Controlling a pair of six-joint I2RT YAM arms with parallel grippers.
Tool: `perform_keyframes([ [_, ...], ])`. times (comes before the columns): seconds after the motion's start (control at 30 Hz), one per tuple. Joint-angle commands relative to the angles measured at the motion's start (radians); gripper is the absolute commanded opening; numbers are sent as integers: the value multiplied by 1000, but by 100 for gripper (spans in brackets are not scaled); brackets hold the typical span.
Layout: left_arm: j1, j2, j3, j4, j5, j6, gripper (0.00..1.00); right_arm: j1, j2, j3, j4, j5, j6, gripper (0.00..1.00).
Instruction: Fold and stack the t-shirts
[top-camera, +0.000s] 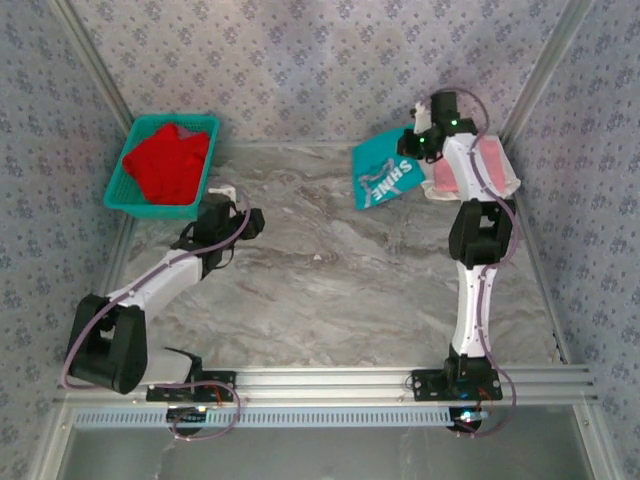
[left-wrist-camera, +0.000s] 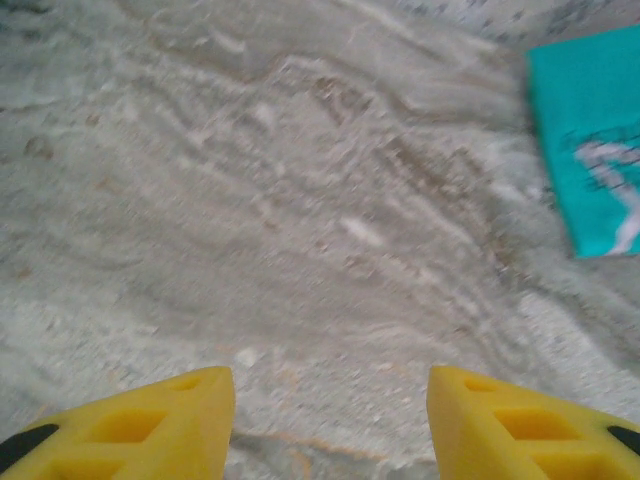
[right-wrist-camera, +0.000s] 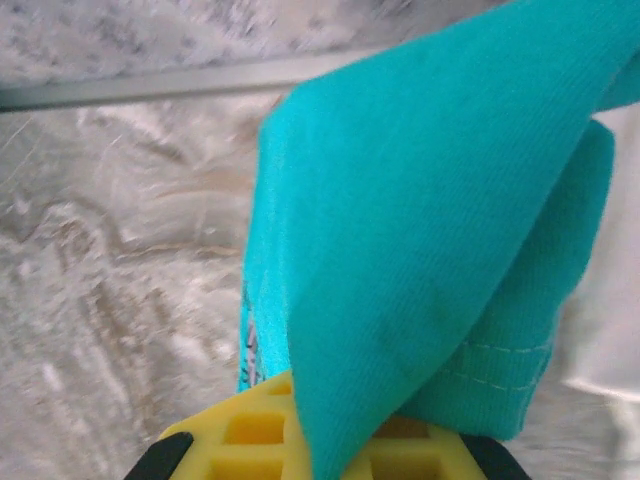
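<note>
The right gripper carries the teal t-shirt (top-camera: 383, 172) over the stacked pink and pale t-shirts next and releases it. The stack lies toward the nearer side wall.
The teal t-shirt (top-camera: 383, 172) with white lettering hangs folded at the back right of the table. My right gripper (top-camera: 420, 138) is shut on its upper edge. In the right wrist view the teal t-shirt (right-wrist-camera: 420, 230) drapes from between the closed yellow fingers (right-wrist-camera: 260, 430). A pink t-shirt (top-camera: 446, 180) and a pale one (top-camera: 498, 166) lie under the right arm. The red t-shirt (top-camera: 168, 164) is bunched in the basket. My left gripper (top-camera: 254, 222) hovers over bare table, open and holding nothing (left-wrist-camera: 330, 395); the teal t-shirt (left-wrist-camera: 590, 140) lies ahead to its right.
A teal mesh basket (top-camera: 125, 192) stands at the back left corner, beside the left arm. Patterned walls close in the table at the back and both sides. Marble tabletop (top-camera: 340, 270) stretches between the two arms.
</note>
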Motion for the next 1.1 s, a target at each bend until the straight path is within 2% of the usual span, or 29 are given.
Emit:
perform_keyframes([
  [0.0,12,0,1,1,-26,23,53,-41,55,136,-192,78,-167,0],
  [0.2,15,42,11,9,-19,28,53,-93,50,193,-180,179,-338,0],
  [0.33,15,65,12,16,-19,26,53,-130,54,239,-175,161,-415,0],
  [0.6,15,99,22,15,-11,23,53,-202,62,297,-149,90,-427,0],
  [1.07,15,119,56,-20,-5,36,53,-266,102,306,-77,95,-445,0],
])
